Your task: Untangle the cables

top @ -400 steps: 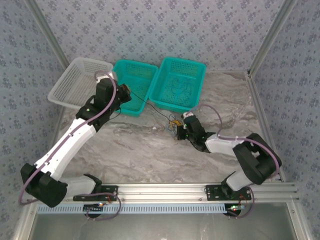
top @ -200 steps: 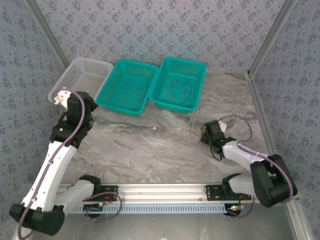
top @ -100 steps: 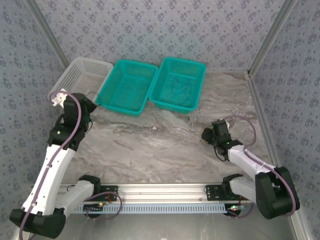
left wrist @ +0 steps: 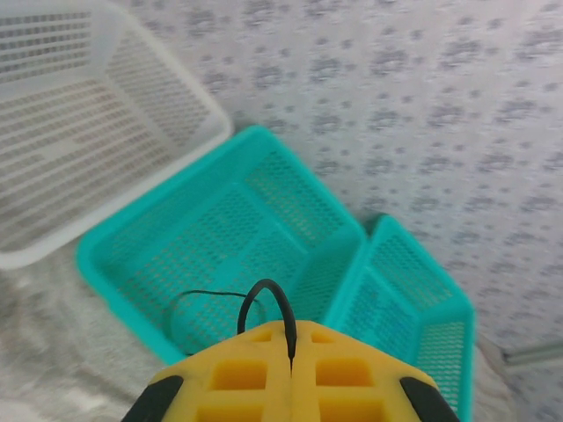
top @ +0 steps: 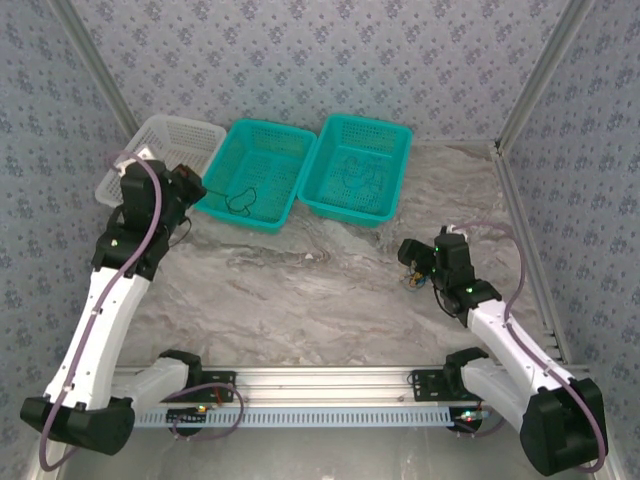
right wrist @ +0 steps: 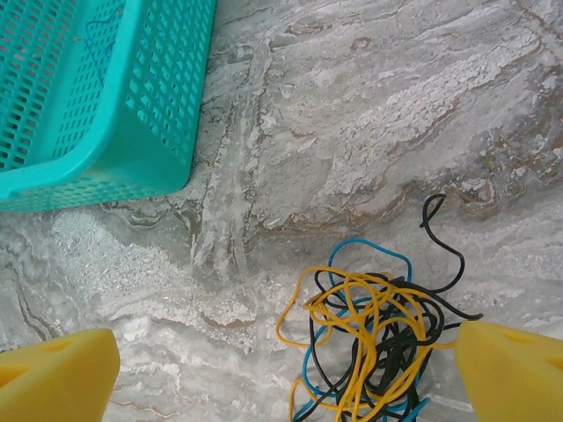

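Observation:
I will carry the single black cable (left wrist: 264, 294) outward and over the middle teal basket (left wrist: 224, 242) with my left gripper and release it there, because the cable's loop already hangs inside the basket.
The cables show as a fist-sized knot (right wrist: 380, 345) of orange-yellow, black and blue wire on the marble table; seen from above, the knot (top: 416, 282) lies just below my right gripper (top: 408, 252). In the right wrist view my right gripper (right wrist: 286, 374) is open wide, one yellow fingertip (right wrist: 62, 369) at each bottom corner, and the knot sits toward the right one. My left gripper (top: 192, 188) is raised beside the middle teal basket (top: 262, 165). Its yellow fingers (left wrist: 237, 374) are shut on a single black cable (left wrist: 264, 294), whose loop (top: 240, 200) hangs into that basket.
A white basket (top: 165, 145) stands at the back left. A second teal basket (top: 372, 140) at the back holds a few cable strands (top: 357, 180). Bare marble stretches between the arms. Patterned walls and metal posts close in the sides.
My left arm swung up and left to beside the middle teal basket, and the black cable now dangles into it. My right gripper moved up and right, and the knot now shows beneath it.

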